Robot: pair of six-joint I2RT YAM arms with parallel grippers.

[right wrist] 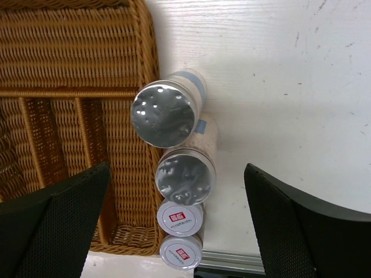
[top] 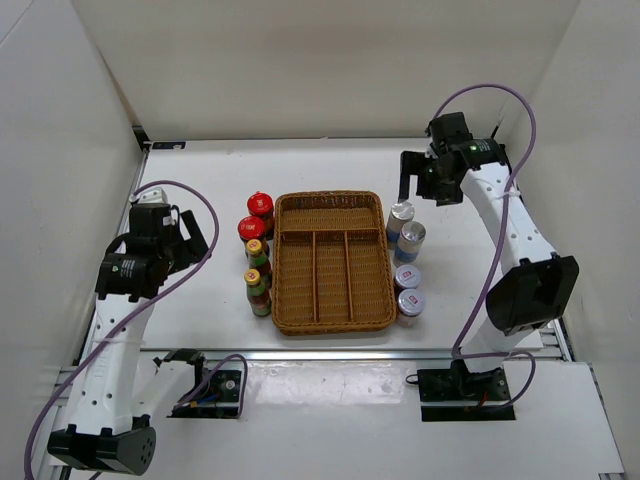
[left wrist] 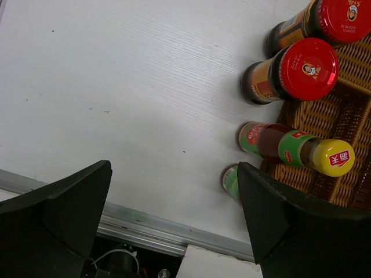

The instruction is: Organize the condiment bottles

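Note:
The jar with the far silver lid [top: 402, 210] [right wrist: 164, 114] is standing upright below, so the robot's open right gripper should next go down and left in the top view around that lid.
Two red-lidded jars [top: 261, 205] [top: 252, 230] and two yellow-capped bottles [top: 257, 252] [top: 256, 282] stand upright in a row along the left side of the wicker tray [top: 333, 262]. Several silver or white-topped jars [top: 401, 215] [top: 411, 236] [top: 407, 277] [top: 411, 302] stand along its right side. My left gripper [top: 190, 235] is open and empty, left of the bottles. In the left wrist view [left wrist: 174, 197] its right finger [left wrist: 278, 214] partly hides one bottle [left wrist: 231, 180]. My right gripper [top: 412, 180] is open and empty, above the silver jars [right wrist: 163, 114] [right wrist: 184, 176].
The tray's compartments [right wrist: 69, 58] hold nothing. An aluminium rail [top: 350, 353] runs along the table's near edge and shows in the left wrist view [left wrist: 145, 226]. White walls enclose the table on the left, back and right.

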